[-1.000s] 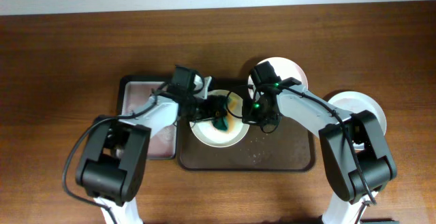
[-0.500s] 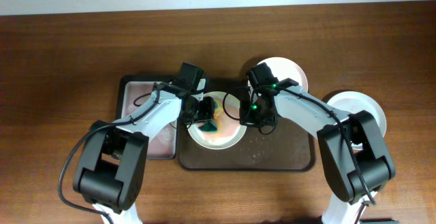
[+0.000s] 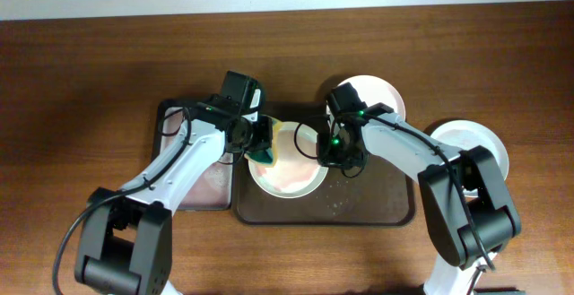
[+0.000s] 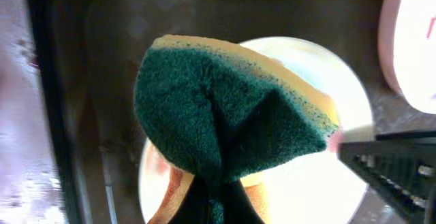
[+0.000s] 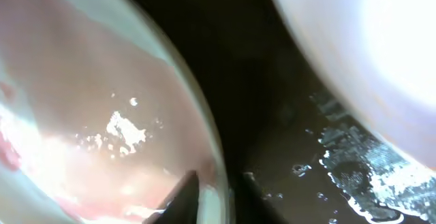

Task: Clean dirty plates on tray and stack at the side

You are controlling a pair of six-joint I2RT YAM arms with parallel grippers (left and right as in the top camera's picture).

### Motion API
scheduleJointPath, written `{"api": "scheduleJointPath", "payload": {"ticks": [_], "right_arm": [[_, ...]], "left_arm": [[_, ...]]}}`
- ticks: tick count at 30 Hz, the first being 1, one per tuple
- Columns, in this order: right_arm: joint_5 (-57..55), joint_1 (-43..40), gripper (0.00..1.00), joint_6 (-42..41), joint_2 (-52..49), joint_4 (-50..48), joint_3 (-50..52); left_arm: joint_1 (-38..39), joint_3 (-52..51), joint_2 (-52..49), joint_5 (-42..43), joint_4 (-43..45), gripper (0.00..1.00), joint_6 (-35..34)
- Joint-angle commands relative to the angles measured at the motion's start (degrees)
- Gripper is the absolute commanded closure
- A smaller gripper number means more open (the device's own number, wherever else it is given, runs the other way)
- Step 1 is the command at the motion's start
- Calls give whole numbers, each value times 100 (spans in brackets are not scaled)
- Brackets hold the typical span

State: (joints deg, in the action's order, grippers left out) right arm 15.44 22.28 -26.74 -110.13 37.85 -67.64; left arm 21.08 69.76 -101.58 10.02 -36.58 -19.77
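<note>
My left gripper should next carry the sponge (image 3: 267,154) to the pinkish inside of the smaller black tray and release it there. The inside of that tray is open to the gripper's left in the overhead view.
A pale greenish-white plate (image 3: 291,171) with faint red smears lies on the dark brown tray (image 3: 377,207). My left gripper (image 3: 258,141) is shut on a green and yellow sponge (image 3: 267,154) over the plate's upper left rim. In the left wrist view the sponge (image 4: 225,115) covers much of the plate (image 4: 313,190). My right gripper (image 3: 326,148) pinches the plate's right rim; in the right wrist view the rim (image 5: 216,163) sits between its fingers. A white plate (image 3: 375,96) lies at the tray's far right corner. Another white plate (image 3: 477,143) lies on the table to the right.
A smaller black tray (image 3: 190,116) with a pinkish inside stands against the brown tray's left side, under my left arm. Water drops and foam lie on the brown tray (image 5: 354,163) near the far plate (image 5: 368,54).
My left gripper has moved the sponge from the plate's middle up and left to its upper left rim. My right gripper has stayed on the plate's right rim.
</note>
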Motion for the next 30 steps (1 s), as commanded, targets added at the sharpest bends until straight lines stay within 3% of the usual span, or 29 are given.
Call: {"api": "scheduleJointPath", "payload": {"ticks": [1, 11, 21, 30], "right_arm": [[-197, -7, 95, 39, -125, 33, 98], [-181, -7, 96, 321, 365, 81, 17], [-2476, 151, 96, 1082, 1967, 463, -87], [-4922, 1235, 96, 1300, 2277, 557, -90]], "left_arm": [[-177, 85, 341, -560, -26, 100, 415], [-1187, 46, 538, -472, -433, 100, 1139], [-1311, 39, 7, -496, -542, 100, 1392], [-1508, 39, -649, -494, -400, 100, 1390]]}}
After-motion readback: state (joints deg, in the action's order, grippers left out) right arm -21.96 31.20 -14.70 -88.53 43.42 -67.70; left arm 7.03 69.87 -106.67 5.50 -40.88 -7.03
